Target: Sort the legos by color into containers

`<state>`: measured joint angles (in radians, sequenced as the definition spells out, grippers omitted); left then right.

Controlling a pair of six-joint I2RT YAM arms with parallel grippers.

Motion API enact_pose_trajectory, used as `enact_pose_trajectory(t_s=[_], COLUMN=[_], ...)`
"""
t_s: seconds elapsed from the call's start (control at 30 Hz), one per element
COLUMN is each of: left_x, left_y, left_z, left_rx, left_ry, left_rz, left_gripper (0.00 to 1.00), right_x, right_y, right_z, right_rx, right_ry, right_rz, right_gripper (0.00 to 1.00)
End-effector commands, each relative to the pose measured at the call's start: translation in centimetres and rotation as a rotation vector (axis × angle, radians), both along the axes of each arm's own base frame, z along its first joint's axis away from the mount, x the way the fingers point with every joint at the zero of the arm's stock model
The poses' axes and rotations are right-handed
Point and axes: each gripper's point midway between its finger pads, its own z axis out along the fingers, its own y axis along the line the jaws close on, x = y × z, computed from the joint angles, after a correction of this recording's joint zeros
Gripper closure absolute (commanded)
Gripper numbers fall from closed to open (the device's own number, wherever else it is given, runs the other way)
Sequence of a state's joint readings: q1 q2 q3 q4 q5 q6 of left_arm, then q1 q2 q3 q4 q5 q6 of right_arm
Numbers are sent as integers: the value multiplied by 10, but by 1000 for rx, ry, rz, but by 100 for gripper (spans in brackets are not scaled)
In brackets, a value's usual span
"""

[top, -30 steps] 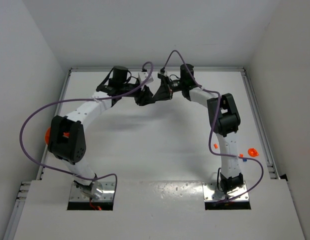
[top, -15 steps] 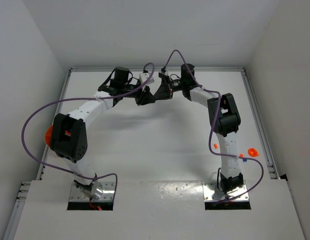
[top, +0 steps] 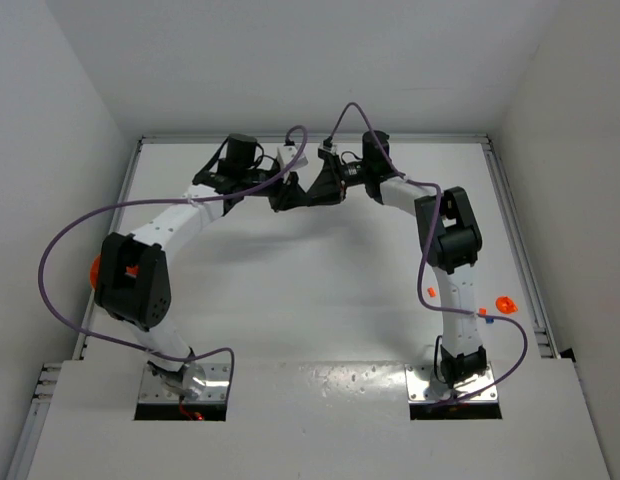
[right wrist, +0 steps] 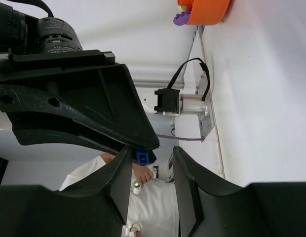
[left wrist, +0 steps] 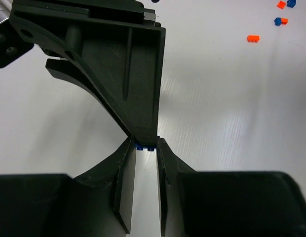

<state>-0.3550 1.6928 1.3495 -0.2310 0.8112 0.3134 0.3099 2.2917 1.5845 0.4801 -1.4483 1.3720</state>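
I will swing my left gripper back and to the left in the top view next, over the orange container [top: 94, 270], and release its blue lego there, because that container is far off.
Both grippers meet in the air over the back middle of the table. My left gripper [top: 288, 196] [left wrist: 145, 144] is shut on a tiny blue lego [left wrist: 145, 146] at its fingertips. My right gripper [top: 316, 190] [right wrist: 152, 154] faces it, jaws open. The blue lego [right wrist: 141, 157] sits beside one of the right gripper's fingers, with a gap to the other. The orange container [top: 94, 270] lies at the table's left edge, mostly hidden by the left arm. In the right wrist view the orange container [right wrist: 205, 11] has a purple lego [right wrist: 180, 19] at its rim.
Loose legos lie near the right arm's base: an orange one [top: 430, 292], an orange piece [top: 505, 302] and a blue one [top: 483, 323]. The left wrist view shows an orange lego [left wrist: 252, 38] and a blue-and-orange pair [left wrist: 280, 21]. Walls enclose the table.
The right gripper has gone from shut to open. The left gripper's jaws have narrowed onto the blue lego. Both arms stay almost still.
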Motion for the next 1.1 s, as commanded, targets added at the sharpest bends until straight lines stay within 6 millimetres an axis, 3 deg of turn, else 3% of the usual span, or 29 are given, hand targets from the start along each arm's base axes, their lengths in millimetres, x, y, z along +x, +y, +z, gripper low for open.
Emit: enact_pose_trajectory(t_s=[0.0, 0.2, 0.33, 0.37, 0.43, 0.5, 0.53, 0.57, 0.8, 0.9, 1.07], left_x=[-2, -11, -15, -22, -28, -30, -38, -39, -69, -85, -93], left_y=[15, 48, 95, 130, 140, 167, 180, 197, 275, 298, 345], left_z=[29, 27, 25, 26, 21, 30, 21, 25, 22, 4, -11], left_rx=[-13, 42, 107, 147, 171, 217, 260, 279, 461, 509, 577], left_ry=[-95, -72, -67, -31, 4, -17, 33, 30, 93, 198, 287], left_rz=[18, 81, 166, 247, 254, 302, 325, 366, 462, 465, 520], left_gripper=[100, 100, 100, 100, 100, 100, 100, 100, 100, 100, 100], right_x=[-14, -13, -9, -8, -9, -10, -11, -14, -24, -26, -34], right_y=[-8, -13, -23, -28, -28, -33, -34, -35, -43, -43, -44], right_z=[27, 29, 28, 26, 24, 26, 23, 21, 18, 19, 10], right_rx=[50, 49, 48, 51, 49, 55, 52, 55, 66, 68, 46], right_ry=[-126, -127, -127, -136, -127, -146, -134, -135, -160, -166, -91], right_rz=[53, 44, 19, 17, 17, 17, 17, 28, 50, 51, 27], right_gripper=[61, 61, 61, 61, 62, 62, 62, 62, 66, 66, 66])
